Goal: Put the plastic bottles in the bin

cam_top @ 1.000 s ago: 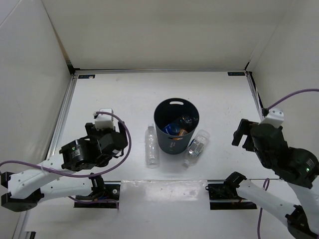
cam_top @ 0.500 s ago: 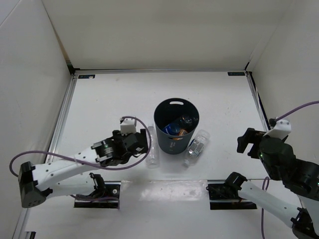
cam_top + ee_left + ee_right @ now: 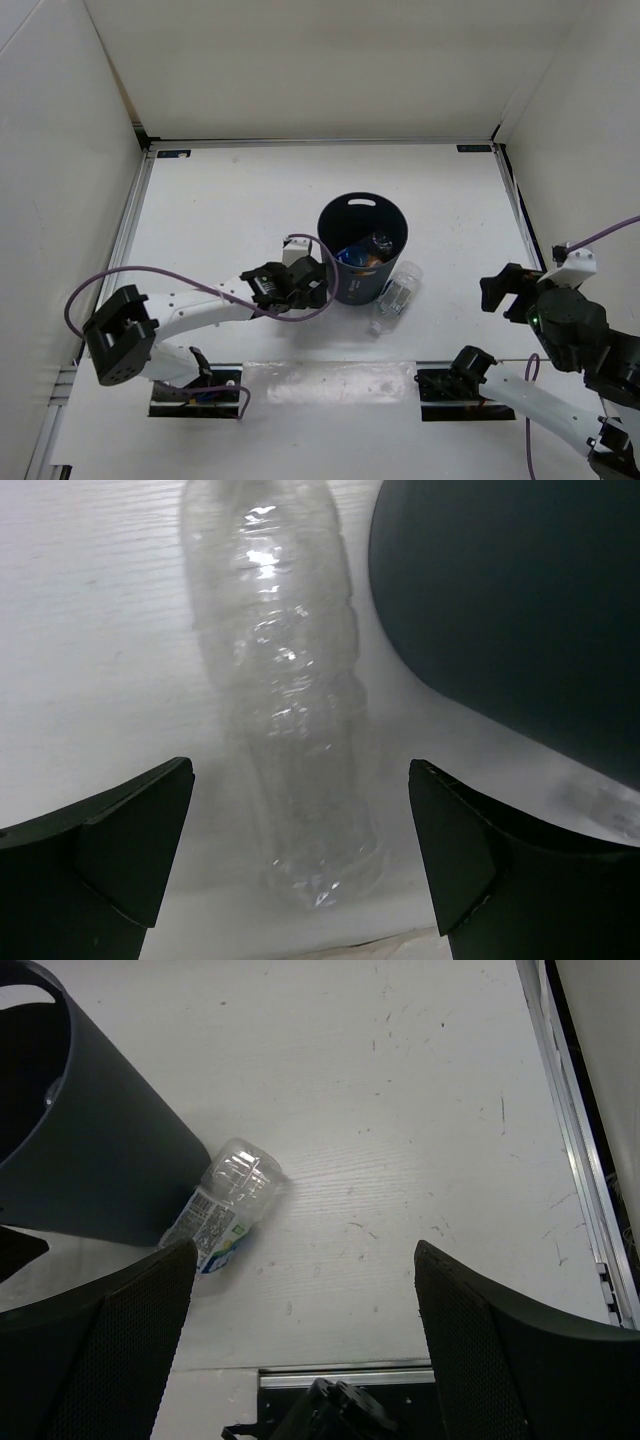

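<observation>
I will lower my left gripper onto the clear bottle's middle (image 3: 295, 710) and close across its sides, as it runs lengthwise between my open fingers beside the bin.
The dark grey bin (image 3: 363, 285) stands mid-table and holds a blue-capped bottle (image 3: 350, 257) and an orange one (image 3: 368, 264). My left gripper (image 3: 306, 285) is open, right against the bin's left side. In the left wrist view a clear bottle (image 3: 290, 700) lies on the table between my open fingers (image 3: 115, 860), beside the bin wall (image 3: 520, 610); the top view hides it under the gripper. A second clear bottle with a printed label (image 3: 397, 293) lies against the bin's right side, also in the right wrist view (image 3: 225, 1205). My right gripper (image 3: 505, 290) is open and empty, well to its right.
White walls close the table at the back and both sides. A metal rail (image 3: 400, 1375) runs along the near edge, with the black arm mounts (image 3: 450, 385) on it. Purple cables loop off both arms.
My left arm has reached right, from the left of the table to the clear bottle beside the bin. The bin has shifted slightly right and back. My right gripper has drawn back a little.
</observation>
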Tool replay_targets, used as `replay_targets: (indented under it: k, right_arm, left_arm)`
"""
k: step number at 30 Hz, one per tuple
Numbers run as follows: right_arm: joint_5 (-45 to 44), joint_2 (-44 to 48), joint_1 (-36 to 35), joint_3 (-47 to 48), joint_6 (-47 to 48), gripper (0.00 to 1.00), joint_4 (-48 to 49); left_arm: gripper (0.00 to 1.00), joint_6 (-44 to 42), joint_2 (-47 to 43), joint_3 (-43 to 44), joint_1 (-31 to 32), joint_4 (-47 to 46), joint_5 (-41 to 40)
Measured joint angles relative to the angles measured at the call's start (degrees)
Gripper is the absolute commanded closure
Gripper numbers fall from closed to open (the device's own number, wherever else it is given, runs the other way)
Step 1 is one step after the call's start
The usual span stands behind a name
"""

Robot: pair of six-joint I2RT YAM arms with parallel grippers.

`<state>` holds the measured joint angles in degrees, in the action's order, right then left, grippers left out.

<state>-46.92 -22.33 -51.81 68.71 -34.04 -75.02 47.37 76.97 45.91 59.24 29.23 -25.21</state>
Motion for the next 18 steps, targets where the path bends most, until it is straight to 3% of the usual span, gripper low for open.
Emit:
replay_targets:
  k: [10, 16, 18]
  right_arm:
    - [1.11, -1.46, 2.1, -0.98, 1.46, 0.1, 1.33]
    - [1.29, -1.46, 2.36, -1.01, 1.51, 0.1, 1.53]
    - [1.38, -1.46, 2.58, -1.01, 1.53, 0.1, 1.53]
  left_arm:
    - [0.0, -0.35, 6.56, 0.79, -4.0, -6.12, 5.46]
    - [0.11, -0.15, 9.79, 0.55, -5.95, -8.5, 8.15]
    - [0.2, -0.07, 10.95, 0.5, -6.14, -8.87, 8.83]
